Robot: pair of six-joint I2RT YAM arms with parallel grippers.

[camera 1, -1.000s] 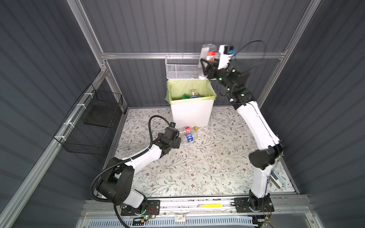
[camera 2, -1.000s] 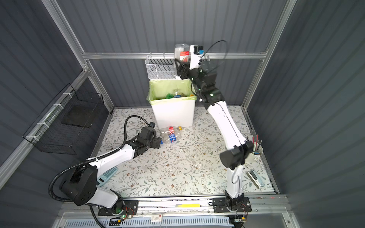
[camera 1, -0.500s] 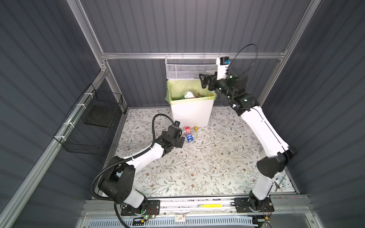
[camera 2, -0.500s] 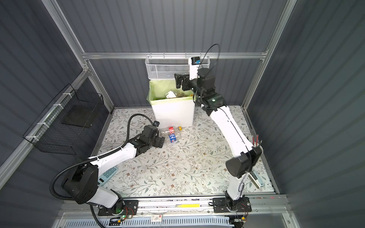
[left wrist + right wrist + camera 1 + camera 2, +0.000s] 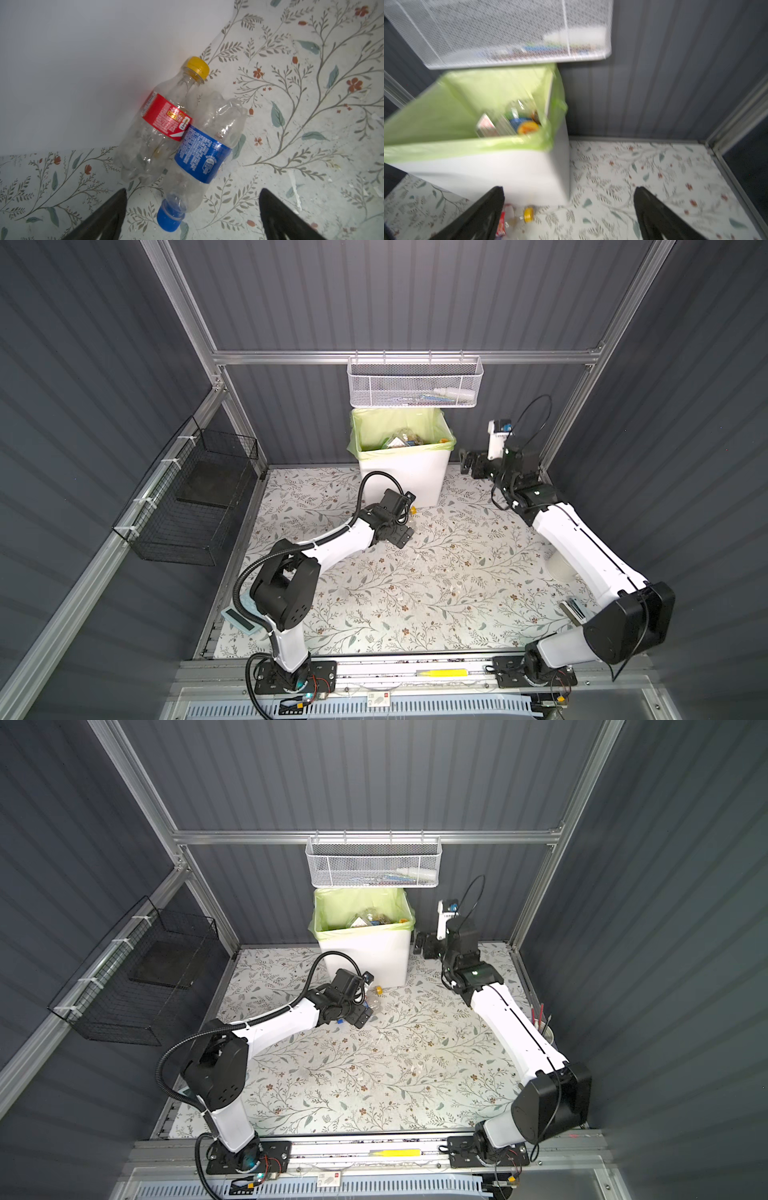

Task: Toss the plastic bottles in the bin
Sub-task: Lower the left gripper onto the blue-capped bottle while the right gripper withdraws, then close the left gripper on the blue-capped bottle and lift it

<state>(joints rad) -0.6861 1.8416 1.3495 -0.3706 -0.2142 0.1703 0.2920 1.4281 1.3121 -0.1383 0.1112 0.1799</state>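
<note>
The crumpled clear bottle has the red-labelled one between it and the bin's side, so I will next lower my left gripper around the blue label (image 5: 203, 154) and close.
Two clear plastic bottles lie side by side on the floral floor against the bin's front wall. One has a red label and a yellow cap (image 5: 164, 122); its cap also shows in the right wrist view (image 5: 528, 215). The other has a blue label and a blue cap (image 5: 199, 153). My left gripper (image 5: 193, 190) hangs open just above them, its fingers either side of the blue cap, touching nothing. In both top views it (image 5: 402, 534) (image 5: 360, 1017) covers most of both bottles. The white bin (image 5: 399, 477) (image 5: 488, 174) with its green liner holds several bottles (image 5: 401, 440). My right gripper (image 5: 470, 462) (image 5: 569, 188) is open and empty, right of the bin.
A white mesh basket (image 5: 415, 383) hangs on the back rail right above the bin. A black wire basket (image 5: 195, 497) hangs on the left wall. A white cup of pens (image 5: 545, 1032) stands by the right wall, behind my right arm.
My right gripper opened over the bin and its bottle dropped in; that arm then swung down to the bin's right side. My left gripper slid to the right over the two floor bottles.
</note>
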